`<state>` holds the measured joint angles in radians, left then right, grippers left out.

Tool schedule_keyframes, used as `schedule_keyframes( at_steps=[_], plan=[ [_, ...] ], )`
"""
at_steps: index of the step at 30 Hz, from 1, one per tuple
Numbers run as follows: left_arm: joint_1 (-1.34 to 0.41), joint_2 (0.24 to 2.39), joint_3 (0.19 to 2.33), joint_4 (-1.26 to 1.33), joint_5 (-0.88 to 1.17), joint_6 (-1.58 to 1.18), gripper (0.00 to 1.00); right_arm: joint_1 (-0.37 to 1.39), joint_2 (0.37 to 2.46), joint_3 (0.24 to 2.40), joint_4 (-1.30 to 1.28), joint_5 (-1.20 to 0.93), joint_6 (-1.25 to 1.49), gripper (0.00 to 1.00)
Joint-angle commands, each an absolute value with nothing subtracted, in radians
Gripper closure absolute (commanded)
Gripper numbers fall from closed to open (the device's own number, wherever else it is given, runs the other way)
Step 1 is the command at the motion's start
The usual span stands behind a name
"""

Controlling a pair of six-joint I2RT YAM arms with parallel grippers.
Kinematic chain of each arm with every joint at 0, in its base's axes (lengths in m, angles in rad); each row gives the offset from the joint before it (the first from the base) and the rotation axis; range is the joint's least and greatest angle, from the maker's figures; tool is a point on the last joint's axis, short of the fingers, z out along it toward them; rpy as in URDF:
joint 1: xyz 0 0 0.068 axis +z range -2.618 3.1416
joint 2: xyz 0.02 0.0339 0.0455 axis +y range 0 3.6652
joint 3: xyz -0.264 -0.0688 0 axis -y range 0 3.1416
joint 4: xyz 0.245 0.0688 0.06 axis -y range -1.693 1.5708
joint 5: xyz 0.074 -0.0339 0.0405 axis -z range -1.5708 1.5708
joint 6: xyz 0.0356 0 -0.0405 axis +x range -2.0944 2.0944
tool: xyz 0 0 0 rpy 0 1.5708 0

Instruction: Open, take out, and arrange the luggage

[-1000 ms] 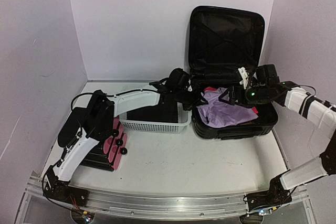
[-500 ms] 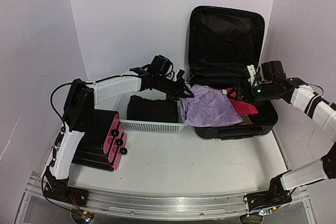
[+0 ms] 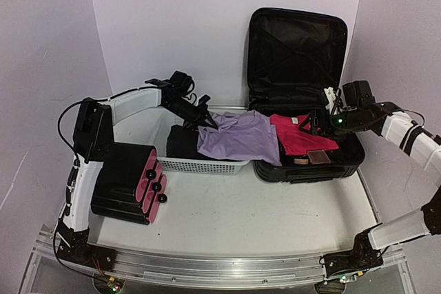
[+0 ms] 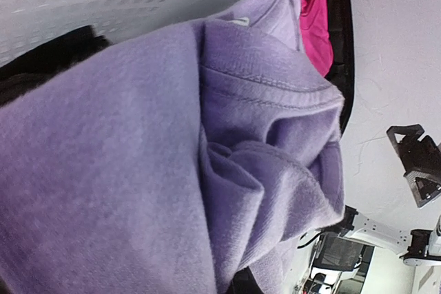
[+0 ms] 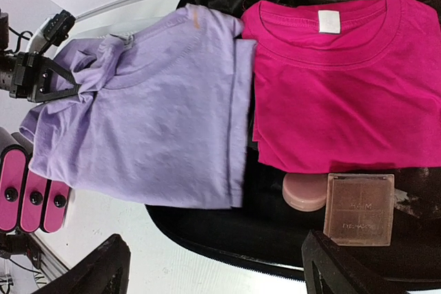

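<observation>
The black garment in the basket lies to the left of my left gripper in the top view, so next I will move over it to release the purple shirt [image 3: 238, 139].
The luggage [image 3: 298, 53], a large black suitcase, stands open at the back right with its lid upright. My left gripper [image 3: 205, 123] is shut on a purple shirt [image 3: 238, 139]. The shirt hangs stretched from the suitcase's left rim across the white basket [image 3: 207, 165]. In the left wrist view the purple shirt [image 4: 138, 156] fills the frame and hides the fingers. A magenta shirt [image 3: 300, 135] lies flat in the suitcase base. My right gripper [image 3: 318, 119] hovers open above it. In the right wrist view the gripper [image 5: 220, 266] is empty over the luggage [image 5: 227, 228].
A round pink compact [image 5: 304, 192] and a square palette [image 5: 358, 208] lie in the suitcase in front of the magenta shirt [image 5: 344, 94]. A black garment [image 3: 180, 144] sits in the basket. A smaller black case with a pink side [image 3: 127, 187] stands at the left.
My left arm has swung left, dragging the purple shirt out of the suitcase and over the basket and uncovering the magenta shirt. The right gripper rose slightly, then held still.
</observation>
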<state>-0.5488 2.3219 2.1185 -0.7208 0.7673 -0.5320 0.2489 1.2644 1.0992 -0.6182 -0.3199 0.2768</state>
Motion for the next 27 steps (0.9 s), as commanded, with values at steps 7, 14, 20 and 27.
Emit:
schedule_keyframes(
  at_steps=[7, 14, 20, 27],
  plan=[
    [-0.468, 2.28, 2.181, -0.923, 0.759, -0.274, 1.0, 0.248, 1.27, 1.124, -0.619, -0.315, 0.273, 0.15],
    [-0.421, 2.319, 2.226, -1.051, 0.697, -0.142, 1.0, 0.248, 1.287, 1.137, -0.626, -0.324, 0.278, 0.18],
    [-0.408, 2.373, 2.281, -1.053, 0.662, -0.046, 1.0, 0.25, 1.311, 1.138, -0.625, -0.332, 0.282, 0.19],
    [-0.393, 2.42, 2.319, -1.055, 0.634, 0.028, 1.0, 0.248, 1.304, 1.141, -0.632, -0.324, 0.281, 0.2]
  ],
)
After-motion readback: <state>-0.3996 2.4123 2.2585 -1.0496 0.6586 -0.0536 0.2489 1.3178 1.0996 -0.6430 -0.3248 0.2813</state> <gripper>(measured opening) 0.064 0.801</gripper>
